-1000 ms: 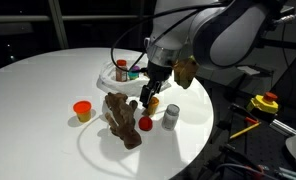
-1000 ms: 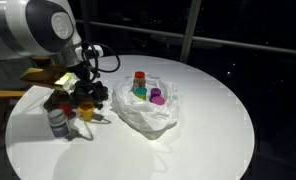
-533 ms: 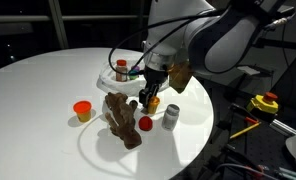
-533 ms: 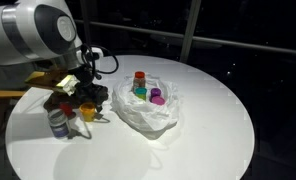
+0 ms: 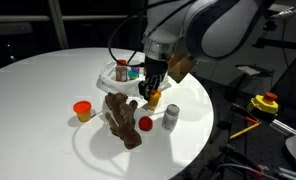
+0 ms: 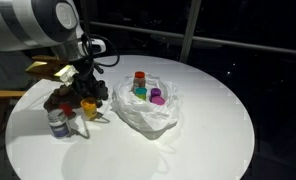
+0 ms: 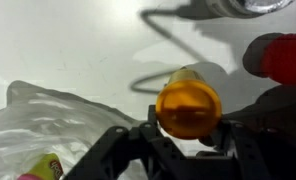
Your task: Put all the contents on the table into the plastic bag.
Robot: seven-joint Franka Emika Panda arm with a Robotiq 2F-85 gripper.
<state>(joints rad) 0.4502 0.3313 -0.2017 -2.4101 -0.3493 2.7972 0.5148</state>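
Next, my gripper lifts over the raised rim of the bag, to its left in the wrist view, and lowers beside the teal item to release.
My gripper (image 5: 150, 96) is shut on a small yellow-capped bottle (image 7: 188, 108), holding it just above the white table (image 5: 38, 90), between the brown plush toy (image 5: 121, 118) and the crinkled plastic bag (image 5: 110, 78). The wrist view shows black fingers (image 7: 231, 135) pressed on both sides of the bottle's cap. A red ball (image 5: 145, 124) and a grey bottle (image 5: 171, 117) stand close by, and an orange cup (image 5: 83, 110) sits beyond the toy. The bag (image 6: 146, 110) holds a red-capped bottle (image 6: 139, 78), a teal item (image 6: 140, 92) and a purple item (image 6: 157, 97).
A yellow-and-red object (image 5: 263, 103) lies off the table by its edge. A tan box-like part is mounted on the gripper. The arm's cable (image 7: 163, 55) loops low over the tabletop near the gripper.
The jaws have closed on the yellow-capped bottle, and the gripper has risen slightly with it. Nothing else on the table has moved.
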